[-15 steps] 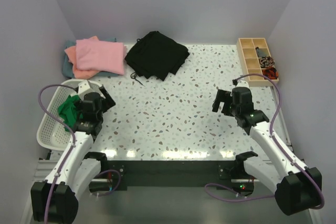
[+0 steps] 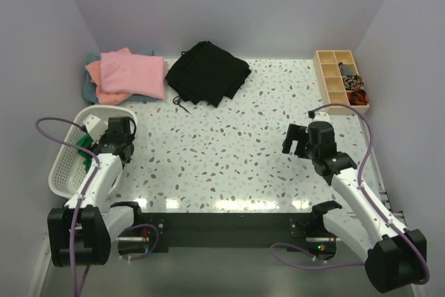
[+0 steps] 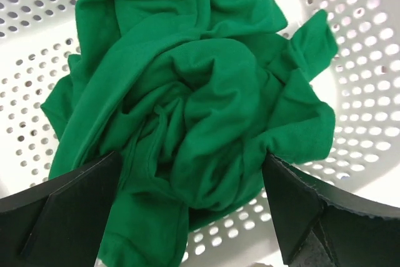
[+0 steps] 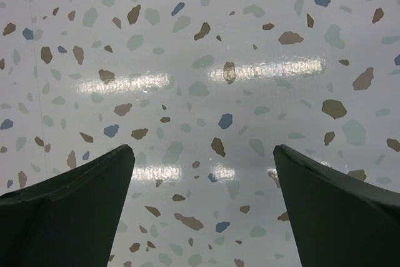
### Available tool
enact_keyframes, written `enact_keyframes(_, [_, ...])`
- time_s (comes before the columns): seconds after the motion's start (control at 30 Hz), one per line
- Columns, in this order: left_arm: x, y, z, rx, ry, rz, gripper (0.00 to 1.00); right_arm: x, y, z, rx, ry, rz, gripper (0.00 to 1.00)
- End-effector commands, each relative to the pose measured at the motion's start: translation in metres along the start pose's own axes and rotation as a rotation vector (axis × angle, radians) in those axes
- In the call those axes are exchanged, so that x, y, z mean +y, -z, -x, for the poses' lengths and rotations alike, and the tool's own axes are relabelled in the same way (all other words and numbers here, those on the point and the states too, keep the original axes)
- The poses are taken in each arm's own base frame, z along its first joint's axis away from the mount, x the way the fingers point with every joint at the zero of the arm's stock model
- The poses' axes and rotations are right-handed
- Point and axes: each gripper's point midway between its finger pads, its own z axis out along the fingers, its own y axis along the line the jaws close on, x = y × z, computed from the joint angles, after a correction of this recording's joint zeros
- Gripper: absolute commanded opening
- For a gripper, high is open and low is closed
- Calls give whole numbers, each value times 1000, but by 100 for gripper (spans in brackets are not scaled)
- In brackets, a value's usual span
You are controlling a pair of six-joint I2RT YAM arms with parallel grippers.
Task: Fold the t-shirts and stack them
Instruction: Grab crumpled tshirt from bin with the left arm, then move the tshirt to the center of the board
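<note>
Next, my left gripper lowers onto the bunched green folds, which lie directly below it in the basket (image 2: 66, 172), because its open fingers already straddle the cloth.
A bright green t-shirt (image 3: 187, 85) lies crumpled in the white mesh basket (image 3: 369, 60). My left gripper (image 3: 192, 164) is open right over it, one finger on each side of the bunched cloth, gripping nothing. From above, the left gripper (image 2: 104, 140) reaches into the basket (image 2: 66, 172), and only a bit of the green shirt (image 2: 85, 149) shows. Folded pink (image 2: 133, 74), salmon-orange (image 2: 92, 71) and grey-teal (image 2: 88, 92) t-shirts are stacked at the back left. My right gripper (image 2: 293, 142) hangs open and empty over the bare table (image 4: 206, 79).
A black garment (image 2: 207, 73) lies heaped at the back centre. A wooden compartment box (image 2: 339, 78) with small items stands at the back right. The basket sits on the table's left edge beside my left arm. Walls close in on three sides.
My left arm has swung left and gone down into the basket over the green shirt. The right arm has barely shifted.
</note>
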Motion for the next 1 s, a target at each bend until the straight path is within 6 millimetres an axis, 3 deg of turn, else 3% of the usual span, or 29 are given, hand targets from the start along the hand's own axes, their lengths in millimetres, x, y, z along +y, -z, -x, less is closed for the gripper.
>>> enact_keyframes(0.0, [-8, -14, 2, 0, 65, -4, 100, 5, -5, 5, -21, 16, 21, 99])
enact_keyframes(0.1, [-7, -29, -16, 48, 36, 4, 94, 5, -7, 5, -14, 20, 22, 99])
enact_keyframes(0.17, [-10, -35, -28, 87, 5, -6, 71, 5, -7, 5, -13, 20, 20, 99])
enact_keyframes(0.2, [-11, -37, -32, 94, 3, -13, 51, 5, -7, 5, -15, 20, 20, 99])
enact_keyframes(0.23, [-12, -37, -36, 109, -1, -20, 2, 4, -8, 5, -15, 18, 18, 99])
enact_keyframes(0.3, [-17, -36, -38, 121, 2, -50, 0, 5, -8, 5, -13, 21, 20, 99])
enact_keyframes(0.37, [-25, -29, -27, 102, 11, -102, 0, 7, -8, 6, -14, 19, 27, 99])
enact_keyframes(0.5, [-48, 4, 20, 16, 68, -255, 0, 15, -9, 6, -14, 15, 69, 99])
enact_keyframes(0.57, [-66, 39, 73, -81, 112, -376, 0, 21, -9, 8, -18, 11, 104, 99])
enact_keyframes(0.63, [-77, 70, 107, -129, 123, -472, 0, 24, -9, 9, -23, 2, 117, 99])
enact_keyframes(0.67, [-86, 97, 144, -193, 132, -538, 0, 25, -9, 9, -21, -1, 122, 99])
enact_keyframes(0.73, [-102, 135, 167, -212, 116, -690, 0, 27, -10, 10, -25, -12, 129, 99])
enact_keyframes(0.77, [-110, 163, 190, -258, 110, -783, 0, 28, -11, 11, -28, -20, 134, 99])
enact_keyframes(0.8, [-124, 191, 195, -254, 87, -930, 0, 31, -12, 8, -19, -26, 146, 99])
enact_keyframes(0.87, [-136, 228, 202, -262, 68, -1099, 0, 33, -14, 8, -15, -36, 155, 99])
enact_keyframes(0.9, [-145, 257, 197, -252, 26, -1257, 0, 34, -15, 9, -15, -42, 154, 99])
enact_keyframes(0.97, [-153, 278, 178, -196, -11, -1401, 0, 34, -16, 9, -11, -43, 154, 99])
